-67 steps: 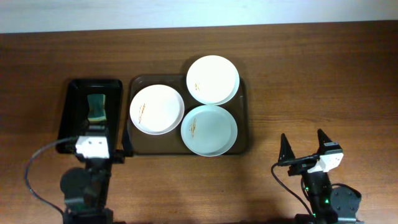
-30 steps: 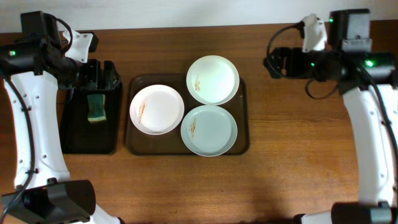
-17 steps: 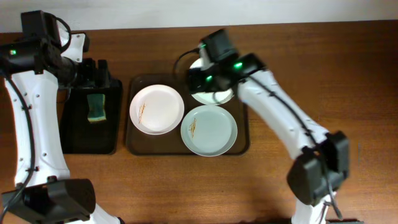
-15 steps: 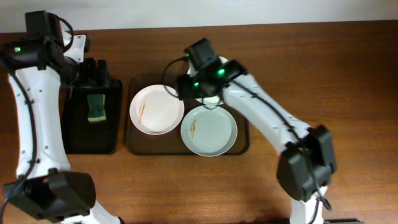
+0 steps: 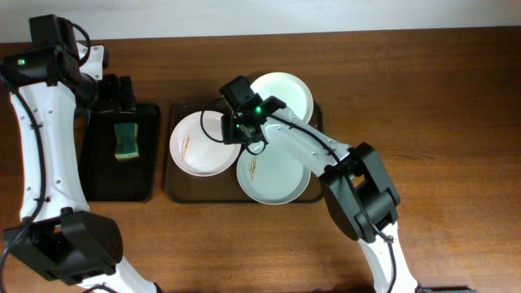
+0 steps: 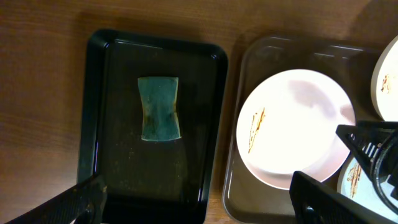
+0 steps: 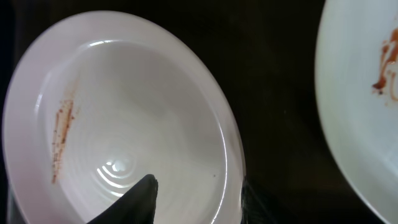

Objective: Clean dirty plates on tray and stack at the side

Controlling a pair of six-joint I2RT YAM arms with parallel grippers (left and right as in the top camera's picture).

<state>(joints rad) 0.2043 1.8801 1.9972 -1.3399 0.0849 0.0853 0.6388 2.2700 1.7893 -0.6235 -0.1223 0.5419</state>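
Note:
The sponge's long sides face my open fingers, so I need to lower my left gripper into the black tray, put its fingers on both sides of the sponge's narrow middle [image 5: 126,141] [image 6: 160,111] and close on it.
Three white plates lie on the dark-brown tray [image 5: 181,189]: a left plate [image 5: 199,146], a back plate [image 5: 285,96] and a front plate [image 5: 277,172]. The left and front ones show orange-brown streaks. My right gripper [image 5: 234,130] sits low over the left plate's right rim. In the right wrist view one finger [image 7: 138,200] is inside the left plate [image 7: 124,124] and the other is outside its rim, with a gap still showing. My left gripper [image 5: 118,91] hovers open above the far end of the black tray, holding nothing.
A narrow black tray [image 5: 98,179] left of the brown one holds a green sponge [image 5: 125,140], which the left wrist view shows as the sponge [image 6: 159,109]. Bare wooden table [image 5: 423,122] stretches to the right of the tray.
My right arm has swung left from the front right of the table down to the left plate's right rim, and its jaws have narrowed. The left arm has moved to the far end of the black tray.

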